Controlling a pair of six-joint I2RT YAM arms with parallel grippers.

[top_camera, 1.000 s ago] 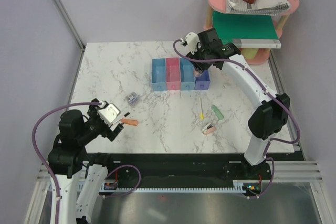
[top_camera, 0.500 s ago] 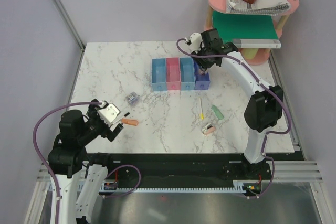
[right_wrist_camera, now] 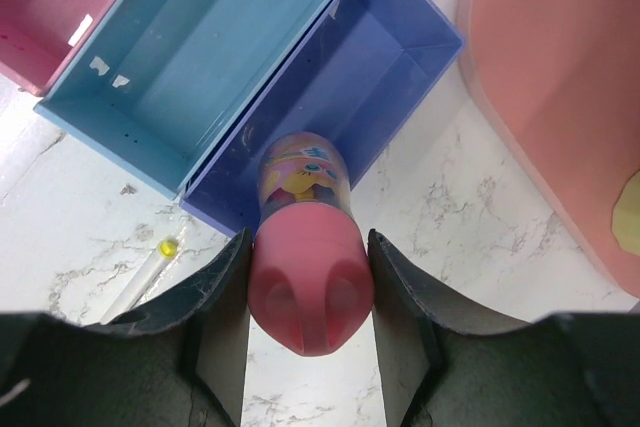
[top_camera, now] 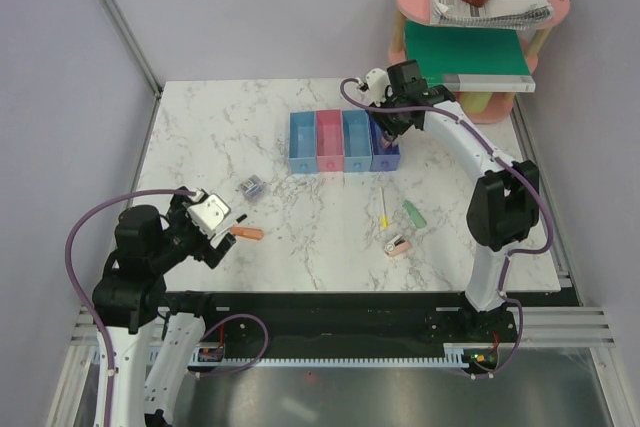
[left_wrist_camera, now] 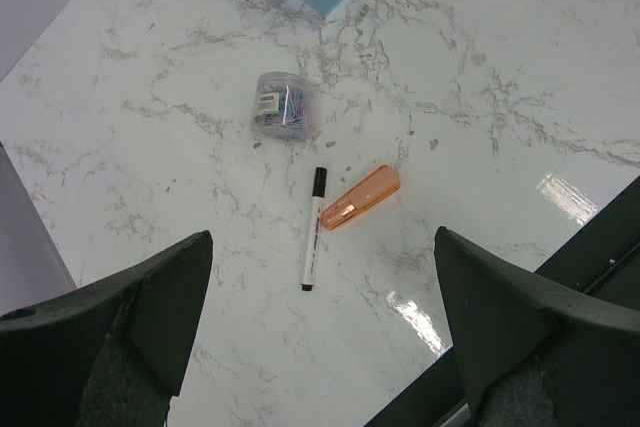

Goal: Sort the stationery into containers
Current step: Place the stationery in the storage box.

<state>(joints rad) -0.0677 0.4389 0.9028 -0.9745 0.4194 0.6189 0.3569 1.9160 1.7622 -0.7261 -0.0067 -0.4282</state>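
Observation:
Next, the right gripper brings the pink cylinder at the bin's near end down, then releases it, since its far end already hangs over the dark blue bin.
My right gripper [right_wrist_camera: 308, 247] is shut on the pink cylinder [right_wrist_camera: 305, 277], holding it tilted with its far end over the near end of the dark blue bin [right_wrist_camera: 365, 67]. In the top view this gripper [top_camera: 385, 132] hangs over the right end of the joined bin row [top_camera: 303, 169]. My left gripper [left_wrist_camera: 322, 247] is open and empty, above the table near the orange stick [left_wrist_camera: 360, 197] and the black-capped pen [left_wrist_camera: 313, 229]. A clear-blue clip holder [left_wrist_camera: 282, 107] lies beyond them. The thin yellow pen [top_camera: 384, 207], green cap [top_camera: 413, 213] and peach clip [top_camera: 397, 245] lie at the front right.
The pink two-tier oval shelf [top_camera: 480, 2] stands at the back right with a spiral notebook on top and a green book [top_camera: 465, 52] below, close to my right arm. The table's front edge [top_camera: 350, 292] is just behind my left gripper.
My right arm has swung its elbow inward and kept the pink cylinder over the dark blue bin. The left arm has barely moved.

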